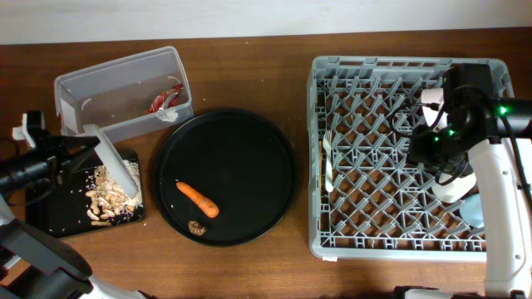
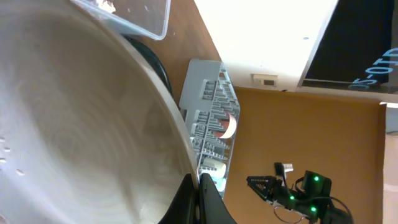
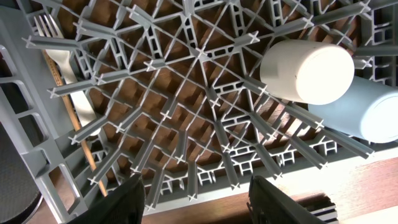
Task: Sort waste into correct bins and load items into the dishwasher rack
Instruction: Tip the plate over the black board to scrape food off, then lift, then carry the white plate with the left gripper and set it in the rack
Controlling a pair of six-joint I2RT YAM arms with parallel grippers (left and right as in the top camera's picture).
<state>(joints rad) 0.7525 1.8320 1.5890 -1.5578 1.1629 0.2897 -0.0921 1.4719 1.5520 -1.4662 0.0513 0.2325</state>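
My left gripper carries the plate [image 1: 116, 164] across the round black tray next and lowers it onto the rack's wires beyond the fork [image 1: 336, 106], then lets go, since those wires are empty.
My left gripper [image 1: 83, 151] is shut on the rim of the round white plate [image 1: 116, 164], held tilted on edge over the shallow black tray [image 1: 58, 218], where beige rice scraps [image 1: 106, 199] lie. The plate [image 2: 74, 124] fills the left part of the left wrist view, with the fingers [image 2: 199, 200] pinched on its edge. The red wrapper [image 1: 165, 100] lies in the clear tub [image 1: 100, 83]. The carrot [image 1: 198, 199] and the brown morsel [image 1: 197, 227] lie on the round black tray [image 1: 249, 141]. My right gripper [image 3: 202, 199] is open and empty above the grey rack [image 1: 366, 224], which holds the fork [image 3: 68, 81], white cup [image 3: 308, 71] and blue cup [image 3: 367, 112].
A pale bowl [image 1: 432, 100] stands on edge at the rack's far right side, partly hidden by the right arm. The rack [image 3: 186, 124] has upright pegs all over its floor. The clear tub's corner [image 2: 140, 15] shows in the left wrist view.
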